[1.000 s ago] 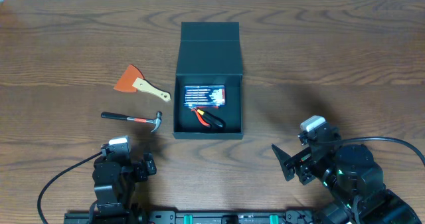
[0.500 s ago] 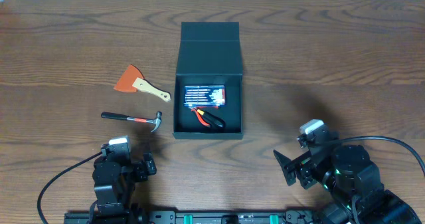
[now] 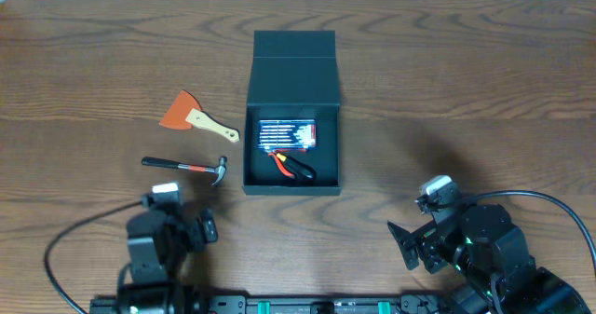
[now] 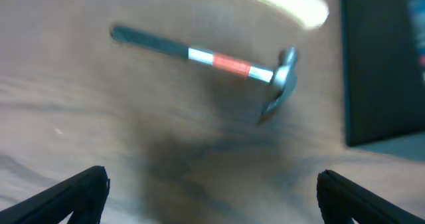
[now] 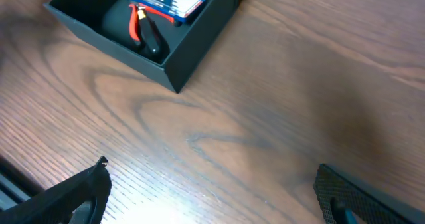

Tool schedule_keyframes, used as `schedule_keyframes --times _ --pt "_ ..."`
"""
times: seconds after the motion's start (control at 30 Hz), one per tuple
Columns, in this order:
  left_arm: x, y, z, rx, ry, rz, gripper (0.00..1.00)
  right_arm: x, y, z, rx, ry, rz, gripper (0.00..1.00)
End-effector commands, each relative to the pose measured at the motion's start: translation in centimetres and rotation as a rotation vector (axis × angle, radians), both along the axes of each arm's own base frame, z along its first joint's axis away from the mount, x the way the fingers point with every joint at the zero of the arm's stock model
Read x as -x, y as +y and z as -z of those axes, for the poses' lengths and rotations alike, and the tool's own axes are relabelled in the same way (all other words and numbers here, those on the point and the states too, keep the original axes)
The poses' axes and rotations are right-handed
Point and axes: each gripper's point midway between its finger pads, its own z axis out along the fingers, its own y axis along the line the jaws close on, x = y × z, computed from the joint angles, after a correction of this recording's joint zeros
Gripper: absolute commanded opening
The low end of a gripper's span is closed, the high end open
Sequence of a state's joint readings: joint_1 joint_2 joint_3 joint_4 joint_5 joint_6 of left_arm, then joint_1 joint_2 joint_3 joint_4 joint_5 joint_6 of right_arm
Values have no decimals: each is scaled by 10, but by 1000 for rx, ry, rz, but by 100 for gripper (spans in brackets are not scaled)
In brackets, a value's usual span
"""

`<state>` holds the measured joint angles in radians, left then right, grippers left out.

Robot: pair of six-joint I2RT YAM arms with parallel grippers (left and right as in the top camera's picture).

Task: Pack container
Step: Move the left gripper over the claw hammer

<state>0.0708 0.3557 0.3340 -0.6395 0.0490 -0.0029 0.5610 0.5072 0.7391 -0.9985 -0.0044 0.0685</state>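
The hammer's handle runs along my fingers' spread. Next, my left gripper moves outward, turns to straddle the handle and lowers onto the handle's red part.
The dark teal-black container (image 3: 326, 146) stands open at the table's middle, its flap lid (image 3: 294, 58) folded back. Inside lie a blue packet (image 3: 286, 134) and red-handled pliers (image 3: 291, 166). A hammer (image 3: 186, 167) and an orange-bladed scraper (image 3: 196, 116) lie left of it. My left gripper (image 3: 177, 225) is open and empty, just in front of the hammer, which shows blurred in the left wrist view (image 4: 219, 61). My right gripper (image 3: 421, 241) is open and empty, front right of the container. The right wrist view shows the container's corner (image 5: 174, 68) and the pliers (image 5: 143, 28).
The table is bare wood to the right of the container. The table's far edge runs along the top of the overhead view. Cables loop from both arm bases near the front edge.
My right gripper has drawn back toward the front edge, away from the container. My left arm has shifted slightly forward toward the hammer. The objects have not moved.
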Motion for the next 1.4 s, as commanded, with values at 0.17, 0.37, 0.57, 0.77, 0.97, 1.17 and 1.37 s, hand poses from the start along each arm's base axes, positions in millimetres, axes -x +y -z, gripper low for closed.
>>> schedule_keyframes --times 0.17,0.37,0.57,0.77,0.97,1.17,1.37 --pt "-52 -22 -111 84 -120 113 99 -1 -2 0 -5 0 20 99" --pt "-89 -34 -144 241 -95 99 99 -1 -2 0 -5 -1 20 99" --pt "-118 8 -130 384 -39 -358 99 -1 -2 0 -5 0 20 99" --pt "-133 29 -74 545 64 -761 99 -1 -2 0 -5 0 20 99" --pt "-138 24 -20 694 195 -1012 99 -1 -2 0 -5 0 20 99" --pt "-137 12 18 782 315 -1154 98 -1 -2 0 -5 0 20 99" --pt "-133 1 46 798 428 -1179 99 -1 -2 0 -5 -1 20 99"
